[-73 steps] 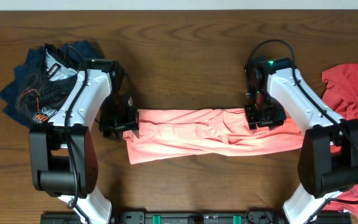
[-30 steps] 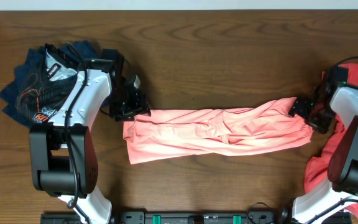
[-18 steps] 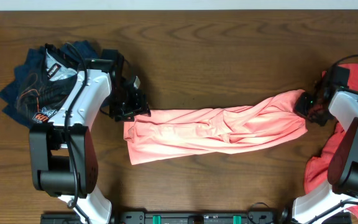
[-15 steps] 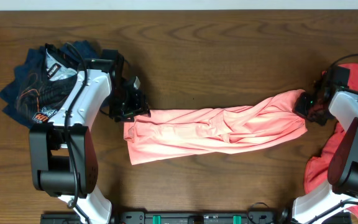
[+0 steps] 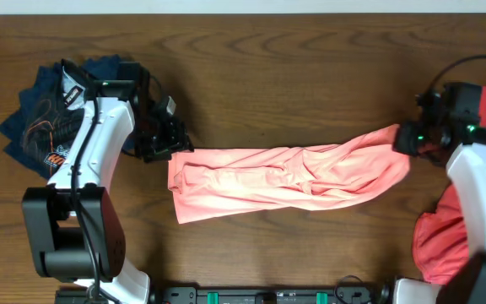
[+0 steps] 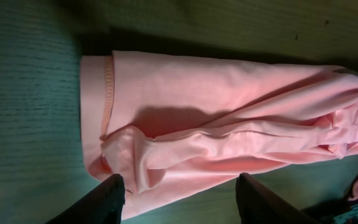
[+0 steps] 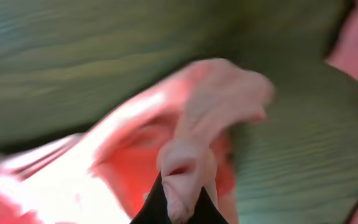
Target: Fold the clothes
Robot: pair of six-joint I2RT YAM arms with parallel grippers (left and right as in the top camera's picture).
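The shirt is stretched long. My right gripper should next bring the shirt's raised end left in the overhead view, onto the shirt's rumpled middle (image 5: 285, 174), and let go.
The salmon-pink shirt (image 5: 285, 179) lies in a long rumpled band across the middle of the wooden table. My right gripper (image 5: 405, 138) is shut on the shirt's right end and holds it raised; in the right wrist view a pinch of pink cloth (image 7: 185, 165) sits between the dark fingers. My left gripper (image 5: 174, 143) is open and empty, just above the shirt's left end; in the left wrist view its fingertips (image 6: 112, 194) stand wide apart over the hemmed edge (image 6: 95, 112). The coral-red shirt (image 5: 479, 169) lies at the right edge.
A pile of navy and black printed garments (image 5: 53, 118) lies at the far left beside my left arm. Bare wood table (image 5: 285, 67) stretches behind the pink shirt and in front of it.
My right gripper has lifted the shirt's right end up and toward the far side, and the arm has swung out. My left gripper has drawn slightly left, off the cloth's left end.
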